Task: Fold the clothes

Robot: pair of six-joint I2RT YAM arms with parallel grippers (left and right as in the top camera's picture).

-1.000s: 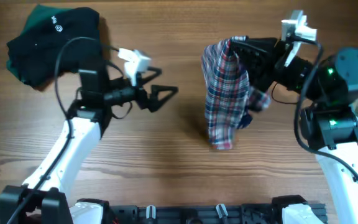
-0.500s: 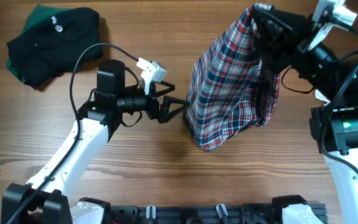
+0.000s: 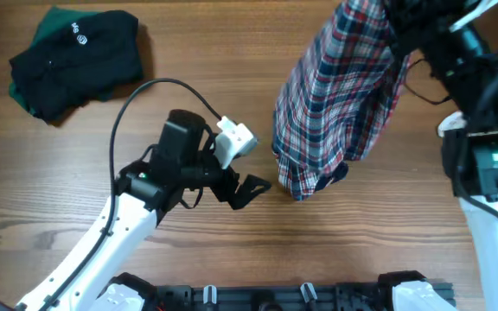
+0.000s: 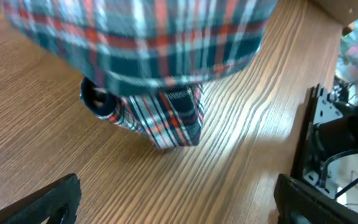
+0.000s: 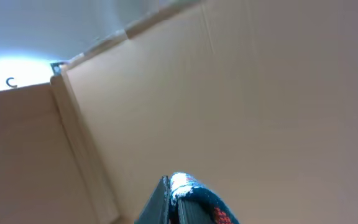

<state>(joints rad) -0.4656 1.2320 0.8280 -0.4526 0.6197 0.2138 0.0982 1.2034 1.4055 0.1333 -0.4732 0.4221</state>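
Note:
The tabletop by the white cloth is below my right gripper and to its right in the overhead view, so I need to swing the gripper down sideways to release the fold.
The red, navy and white plaid top (image 3: 340, 95) hangs from my right gripper (image 3: 392, 10), which is raised at the top right and shut on its upper edge. In the right wrist view the fingers pinch the navy trim (image 5: 194, 199) and the camera faces the brown walls. The top's lower hem (image 3: 305, 186) hangs at or just above the table. My left gripper (image 3: 262, 188) is open and empty, just left of that hem. In the left wrist view the plaid hem (image 4: 166, 118) hangs ahead of the open fingers (image 4: 45, 202).
A black-green logo garment (image 3: 72, 56) lies bunched at the back left of the wooden table (image 3: 188, 95). The right arm's base (image 3: 487, 155) stands at the front edge, right of centre. A black rail (image 3: 275, 295) runs along the front edge.
My right gripper has lifted the plaid top higher and it hangs longer. My left gripper has moved right and toward the front, ending by the hem, still open.

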